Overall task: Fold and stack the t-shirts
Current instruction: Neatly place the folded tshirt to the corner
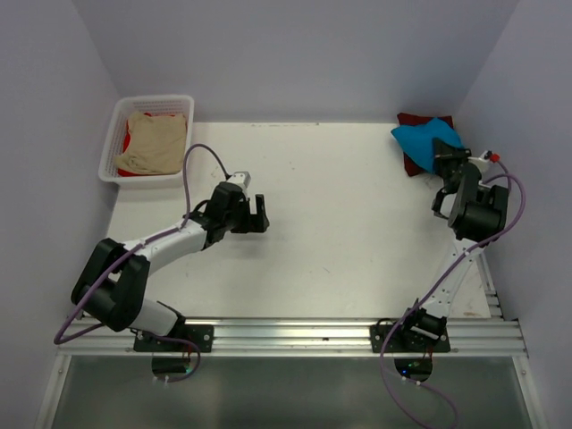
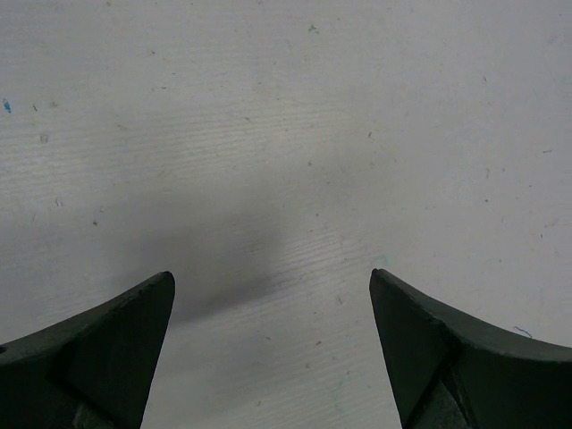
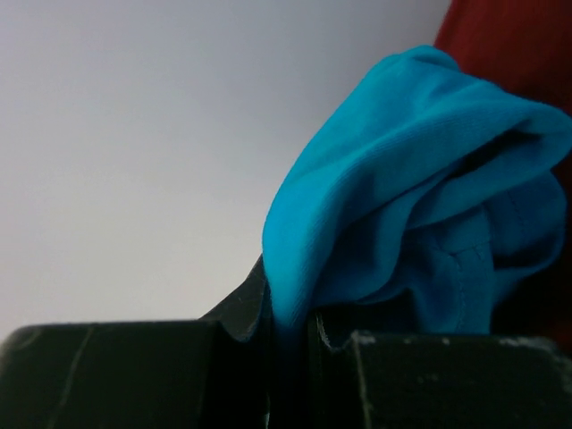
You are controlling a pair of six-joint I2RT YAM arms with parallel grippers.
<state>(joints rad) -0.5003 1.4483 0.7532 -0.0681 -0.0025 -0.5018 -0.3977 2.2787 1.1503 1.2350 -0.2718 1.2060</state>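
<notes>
My right gripper needs to move the pinched teal-blue fold outward toward the maroon t-shirt's uncovered far edge (image 1: 420,118) and let go of the cloth there.
A teal-blue t-shirt (image 1: 423,138) lies bunched on a dark maroon t-shirt (image 1: 416,164) at the table's far right corner. My right gripper (image 1: 444,155) is shut on a fold of the teal-blue t-shirt (image 3: 393,214), with cloth pinched between its jaws; the maroon t-shirt (image 3: 509,45) shows behind it. A beige t-shirt (image 1: 154,141) lies over a red one (image 1: 127,141) in the basket. My left gripper (image 1: 259,214) hovers open over bare table at centre left, its fingertips (image 2: 152,304) wide apart with nothing between them.
The white lattice basket (image 1: 119,116) stands at the far left corner. The white table (image 1: 340,232) is bounded by lilac walls at the back and sides. An aluminium rail (image 1: 295,335) runs along the near edge.
</notes>
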